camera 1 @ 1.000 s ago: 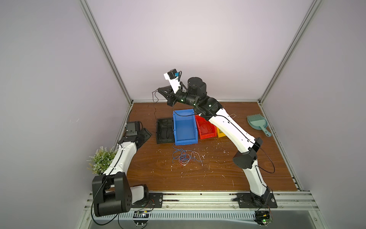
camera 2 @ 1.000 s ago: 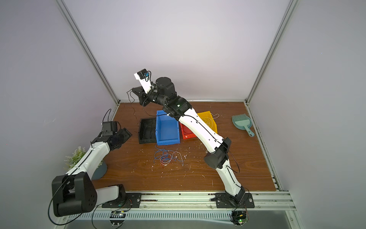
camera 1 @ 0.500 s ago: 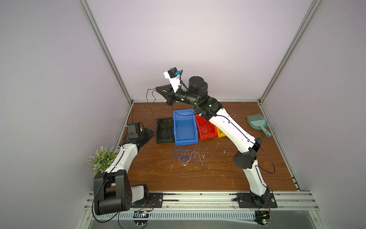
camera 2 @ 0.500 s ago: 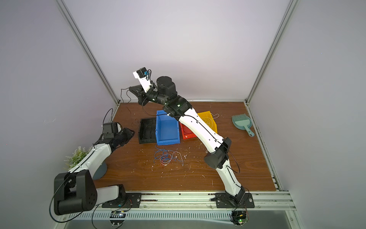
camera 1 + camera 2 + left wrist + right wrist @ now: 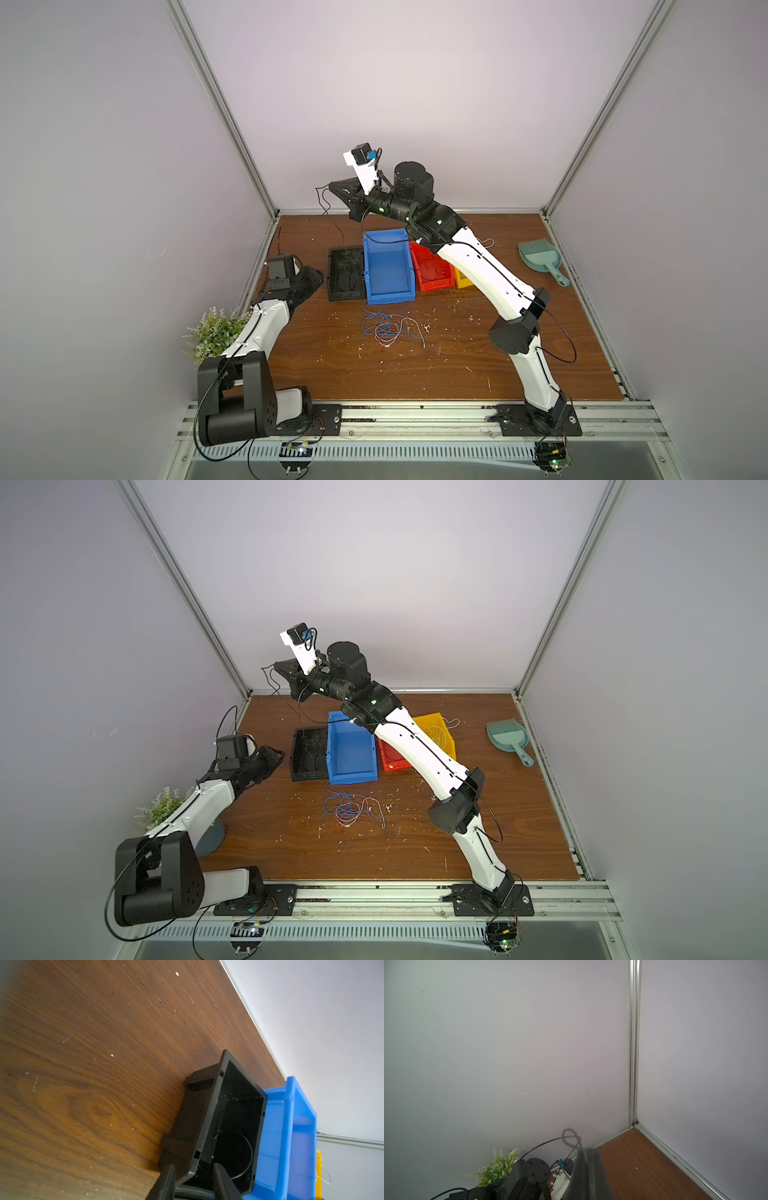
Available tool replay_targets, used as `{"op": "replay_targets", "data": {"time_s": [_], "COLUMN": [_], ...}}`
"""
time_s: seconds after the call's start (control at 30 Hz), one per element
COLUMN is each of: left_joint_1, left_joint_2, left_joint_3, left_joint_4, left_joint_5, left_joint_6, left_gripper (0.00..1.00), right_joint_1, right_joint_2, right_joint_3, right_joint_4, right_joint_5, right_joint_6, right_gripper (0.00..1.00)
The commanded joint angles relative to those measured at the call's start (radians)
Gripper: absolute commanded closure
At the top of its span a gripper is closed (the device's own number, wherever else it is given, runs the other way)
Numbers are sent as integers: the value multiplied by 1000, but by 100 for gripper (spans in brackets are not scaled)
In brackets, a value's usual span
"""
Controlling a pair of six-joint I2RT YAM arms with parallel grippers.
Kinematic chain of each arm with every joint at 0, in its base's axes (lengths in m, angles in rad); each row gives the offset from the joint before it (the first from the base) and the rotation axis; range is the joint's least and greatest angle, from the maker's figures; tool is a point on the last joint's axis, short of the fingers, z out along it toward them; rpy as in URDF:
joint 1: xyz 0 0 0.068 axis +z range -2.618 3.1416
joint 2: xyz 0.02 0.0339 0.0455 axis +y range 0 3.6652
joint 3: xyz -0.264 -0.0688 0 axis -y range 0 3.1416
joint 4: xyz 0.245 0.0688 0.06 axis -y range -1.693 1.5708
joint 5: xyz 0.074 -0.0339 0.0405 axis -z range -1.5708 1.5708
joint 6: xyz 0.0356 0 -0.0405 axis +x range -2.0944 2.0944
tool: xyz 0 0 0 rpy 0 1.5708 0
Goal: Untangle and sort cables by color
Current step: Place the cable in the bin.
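Note:
Next I should lower my right gripper, tilting its fingertips down over the bin's open top point(image 5: 346, 273), and release the cable, since a black cable curls inside the black bin.
A tangle of blue, red and white cables point(image 5: 388, 330) lies on the wooden floor in front of the bins. My right gripper point(image 5: 332, 187) is raised high at the back left, shut on a thin black cable point(image 5: 321, 203) that dangles from it. The right wrist view shows this cable point(image 5: 569, 1136) looped at the pressed fingertips point(image 5: 586, 1153). My left gripper point(image 5: 318, 276) sits low beside the black bin point(image 5: 332, 274). Its jaws are partly open with nothing gripped. In the left wrist view the bin's near corner point(image 5: 187, 1176) shows between them, and a black cable point(image 5: 247, 1147) curls inside.
Left to right stand the black bin, a blue bin point(image 5: 386, 270), a red bin point(image 5: 432, 270) and a yellow bin point(image 5: 432, 723) holding white cables point(image 5: 438, 737). A teal dustpan point(image 5: 540, 259) lies at the back right. A small plant point(image 5: 214, 334) is by the left wall.
My left gripper has moved toward the black bin and its jaws have narrowed. My right gripper has drifted slightly left, still holding the black cable.

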Motion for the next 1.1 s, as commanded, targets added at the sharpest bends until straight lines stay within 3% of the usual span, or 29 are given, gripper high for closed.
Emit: {"op": "replay_targets", "data": {"time_s": [0.0,0.57,0.73,1.07], "left_joint_1": [-1,0,0,0], "left_joint_2": [-4,-17,-18,-51], "left_joint_3": [14,31,38,70], "left_joint_4": [-32,-122,-131,-179], "left_joint_5": [-10,-118,-124,-157], "left_joint_6": [37,83,86,136], "left_gripper": [63,60,59,54], "right_joint_1": [1,-33,-33,1], "right_joint_2": [13,90,160,272], "right_joint_3": [1,-278,-264,-183], "right_joint_4": [7,3,-27,-184], "right_joint_5": [38,62,60,260], "right_joint_6": [-34,-66,-52,-68], "right_gripper": [100,100,100,100]}}
